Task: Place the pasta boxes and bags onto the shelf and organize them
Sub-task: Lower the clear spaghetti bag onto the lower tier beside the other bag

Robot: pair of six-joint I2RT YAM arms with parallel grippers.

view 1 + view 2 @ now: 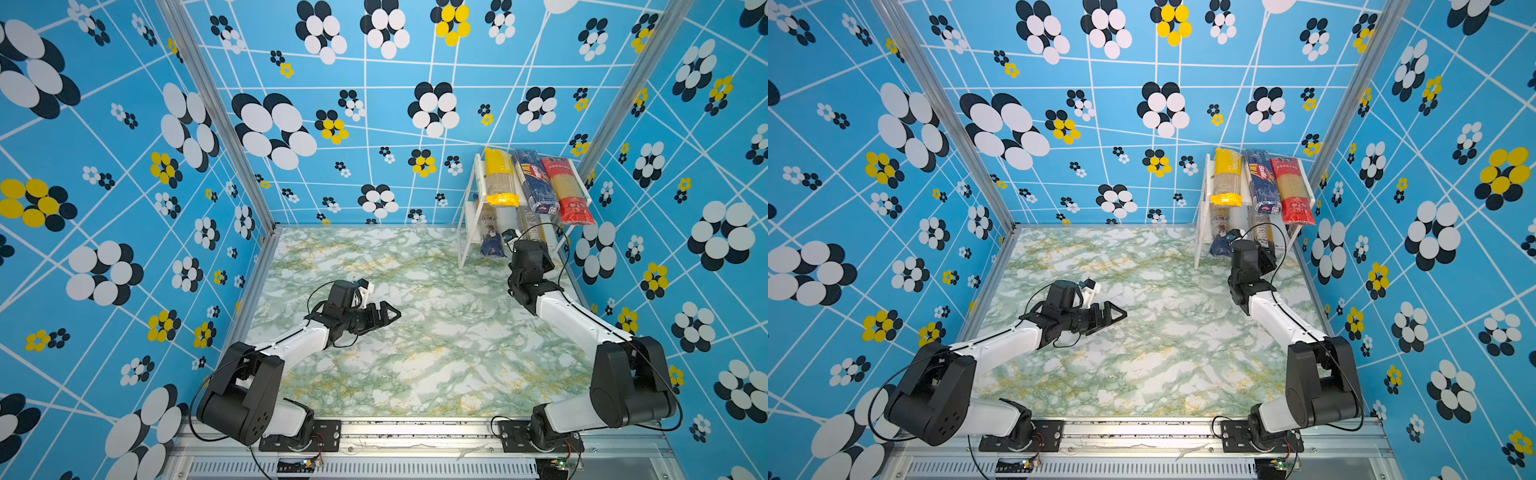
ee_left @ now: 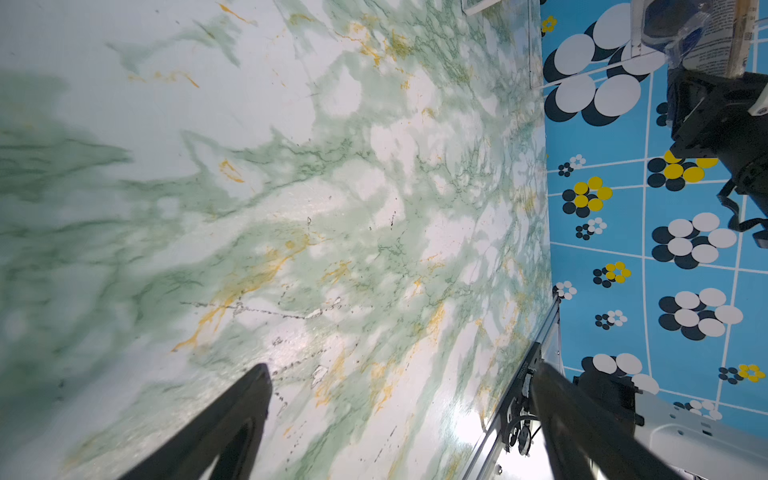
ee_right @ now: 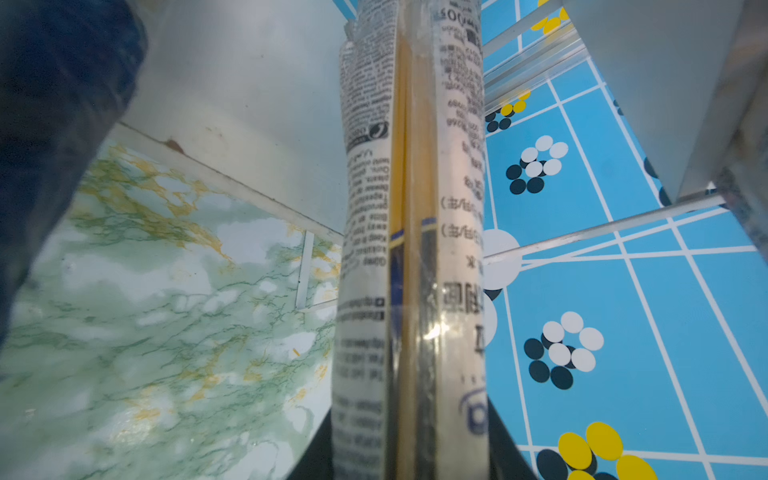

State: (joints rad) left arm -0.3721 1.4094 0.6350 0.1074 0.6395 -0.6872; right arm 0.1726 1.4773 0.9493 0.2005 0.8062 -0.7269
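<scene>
My right gripper needs to push the second clear pack further outward next, onto the bare part of the shelf's lower board, and let go of it there. That bare part is outward of my right gripper.
The white two-tier shelf (image 1: pixel 462 245) (image 1: pixel 1200 232) stands in the back right corner. On its top board lie a yellow pack (image 1: pixel 500 176), a dark blue Barilla pack (image 1: pixel 534 183) and a red pack (image 1: pixel 567 191), side by side. A clear pack with a dark-blue end (image 1: pixel 489 232) lies on the lower board. My right gripper (image 3: pixel 409 457) is shut on a second clear pack (image 3: pixel 411 208) (image 1: pixel 533 226), which points in over the lower board (image 3: pixel 249 104). My left gripper (image 1: pixel 388 313) (image 2: pixel 399 386) hangs open and empty over the mid-left table.
The marbled tabletop (image 1: pixel 415 353) is ringed by blue flowered walls. The shelf's thin metal legs (image 3: pixel 602 228) and its upper board (image 3: pixel 644 83) lie close beside the held pack. The right arm (image 1: pixel 573 316) runs along the right wall.
</scene>
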